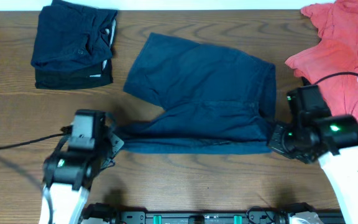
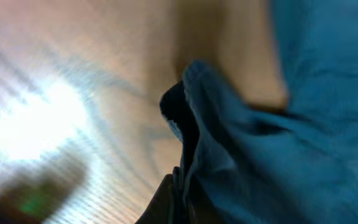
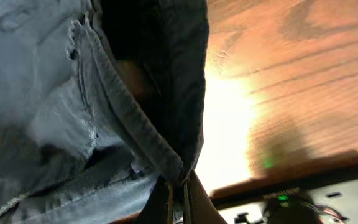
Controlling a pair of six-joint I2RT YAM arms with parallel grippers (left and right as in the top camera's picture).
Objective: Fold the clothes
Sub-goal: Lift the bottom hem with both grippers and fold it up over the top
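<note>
My left gripper needs to carry the held hem outward and release it on top of that leg's end [image 1: 150,61], as the far leg is still uncovered beyond the fold.
Dark navy shorts [image 1: 204,93] lie spread in the middle of the table, their near edge doubled over into a long fold. My left gripper [image 1: 115,144] is shut on the fold's left end, the leg hem, which shows in the left wrist view [image 2: 247,155] beside much bare table. My right gripper [image 1: 277,140] is shut on the right end, the waistband, seen with its seams in the right wrist view [image 3: 123,118]. The coral-red printed T-shirt [image 1: 340,50] lies crumpled at the far right. A black piece [image 1: 73,78] lies under folded navy shorts at the far left.
Folded navy shorts [image 1: 73,37] are stacked at the table's far left corner. A cable [image 1: 17,144] runs left from my left arm. A black rail [image 1: 197,216] with green lights runs along the table's near edge.
</note>
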